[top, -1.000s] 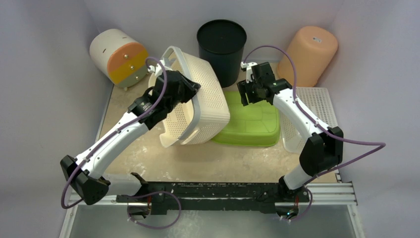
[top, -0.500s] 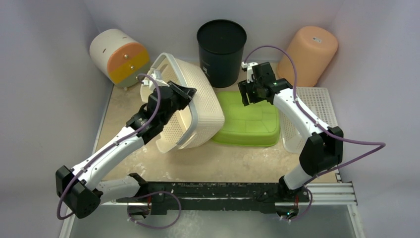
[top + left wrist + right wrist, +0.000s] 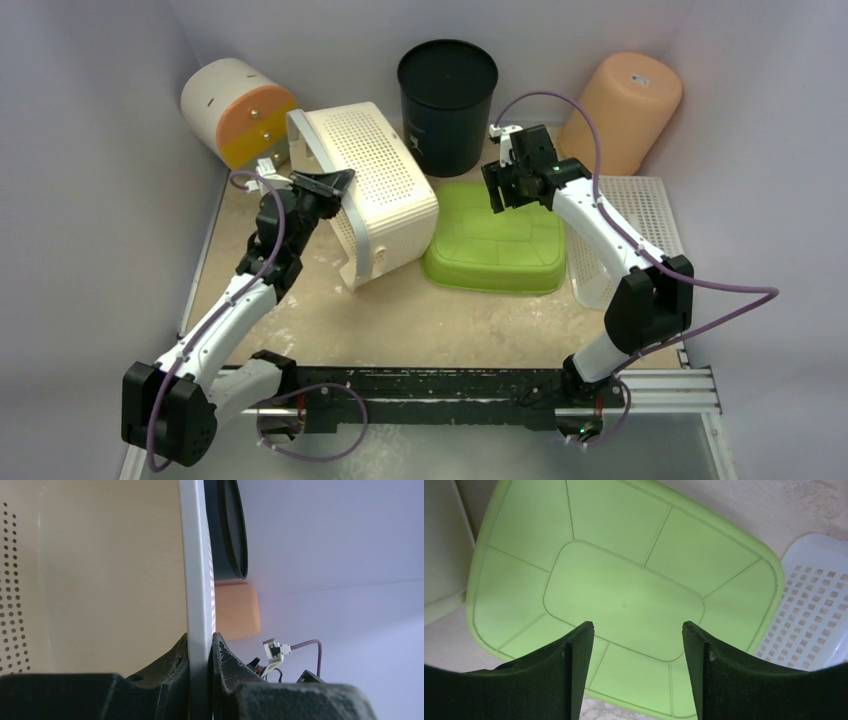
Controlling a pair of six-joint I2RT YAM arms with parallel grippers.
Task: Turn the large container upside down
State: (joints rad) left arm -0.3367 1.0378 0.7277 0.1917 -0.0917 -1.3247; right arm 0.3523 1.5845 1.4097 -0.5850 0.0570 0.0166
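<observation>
My left gripper will next pull the container's rim toward the bare tabletop, to the gripper's left in the top view, and release it there, since that space lies there.
The large container (image 3: 375,185) is a cream basket with a pale grey rim and finely holed walls. It is tipped on its side at the back left of the table, its opening facing left, its base facing right and a holed side wall facing up. My left gripper (image 3: 322,186) is shut on its rim; in the left wrist view the rim (image 3: 197,580) is clamped between both fingers of the gripper (image 3: 201,645). My right gripper (image 3: 512,188) is open and empty above the overturned lime-green tub (image 3: 495,250), also in the right wrist view (image 3: 638,627).
A black bucket (image 3: 447,85) stands behind the basket. A peach bucket (image 3: 622,105) lies at the back right, a white cylinder with an orange and yellow end (image 3: 235,110) at the back left. A white perforated basket (image 3: 640,220) lies right of the green tub (image 3: 624,580).
My left arm has drawn back to the left and lower, turning the basket from lifted and tilted to lying on its side with a side wall up. The right arm has not moved.
</observation>
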